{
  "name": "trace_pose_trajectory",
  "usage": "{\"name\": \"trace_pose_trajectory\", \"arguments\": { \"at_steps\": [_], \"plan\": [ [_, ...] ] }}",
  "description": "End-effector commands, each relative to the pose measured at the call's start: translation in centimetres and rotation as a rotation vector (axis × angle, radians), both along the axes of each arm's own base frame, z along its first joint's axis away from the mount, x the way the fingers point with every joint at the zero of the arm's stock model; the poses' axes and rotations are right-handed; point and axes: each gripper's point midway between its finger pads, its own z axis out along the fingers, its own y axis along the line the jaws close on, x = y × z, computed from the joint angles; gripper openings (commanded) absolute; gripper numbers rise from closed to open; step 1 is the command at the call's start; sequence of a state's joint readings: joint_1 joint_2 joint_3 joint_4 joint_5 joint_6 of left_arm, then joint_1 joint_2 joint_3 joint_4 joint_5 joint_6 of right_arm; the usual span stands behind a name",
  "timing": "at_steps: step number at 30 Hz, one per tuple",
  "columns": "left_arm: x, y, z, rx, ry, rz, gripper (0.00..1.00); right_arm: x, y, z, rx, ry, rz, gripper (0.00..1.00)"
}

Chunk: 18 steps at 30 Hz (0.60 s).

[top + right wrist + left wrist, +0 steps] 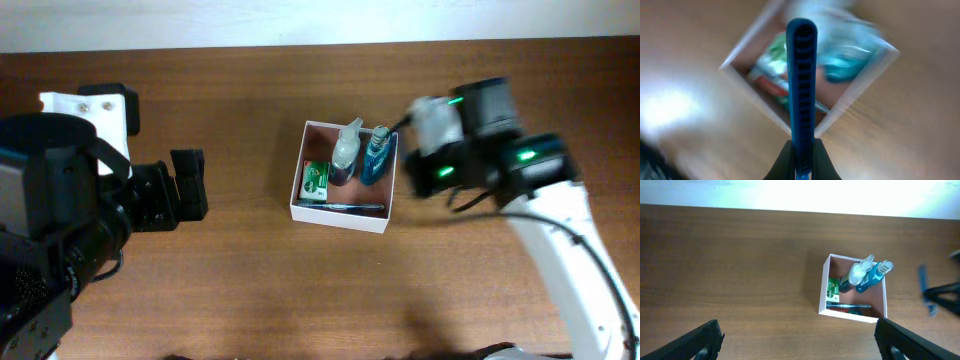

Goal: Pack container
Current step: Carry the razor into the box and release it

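Note:
The bottles crowd the container's far side. So my right gripper next moves over the container, turns the razor along the container's front side point(338, 217) point(759, 104) and lowers by the blue stick.
The container point(340, 218) is a square white-walled box with a reddish-brown inside, at the table's middle. It holds a green soap box point(316, 180), a clear spray bottle point(346, 150), a blue bottle point(375, 155) and a thin blue stick point(340, 206) along its front wall. It also shows in the left wrist view point(847, 315) and, blurred, in the right wrist view point(737, 60). My right gripper point(802, 150) is shut on a narrow blue razor point(801, 75), held above the box's right side; the arm is motion-blurred overhead point(425, 125). My left gripper point(190, 185) is open and empty, well left of the box.
The table's far edge meets a pale wall point(300, 20). A white mount point(85, 110) sits at the far left. The right arm's white link point(570, 250) crosses the right side of the table.

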State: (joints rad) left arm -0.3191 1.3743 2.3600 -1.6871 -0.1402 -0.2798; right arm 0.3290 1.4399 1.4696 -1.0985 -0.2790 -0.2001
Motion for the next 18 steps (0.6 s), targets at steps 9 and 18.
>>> {"name": "trace_pose_trajectory", "arguments": {
  "at_steps": [9,18],
  "plan": [
    [0.1,0.3,0.0,0.018,-0.004,0.005,0.99,1.4,6.9,-7.8,-0.348,-0.171,0.669,0.04],
    [0.1,0.3,0.0,0.018,-0.004,0.005,0.99,2.6,7.3,-12.1,-0.381,-0.069,0.638,0.37]
  ]
}}
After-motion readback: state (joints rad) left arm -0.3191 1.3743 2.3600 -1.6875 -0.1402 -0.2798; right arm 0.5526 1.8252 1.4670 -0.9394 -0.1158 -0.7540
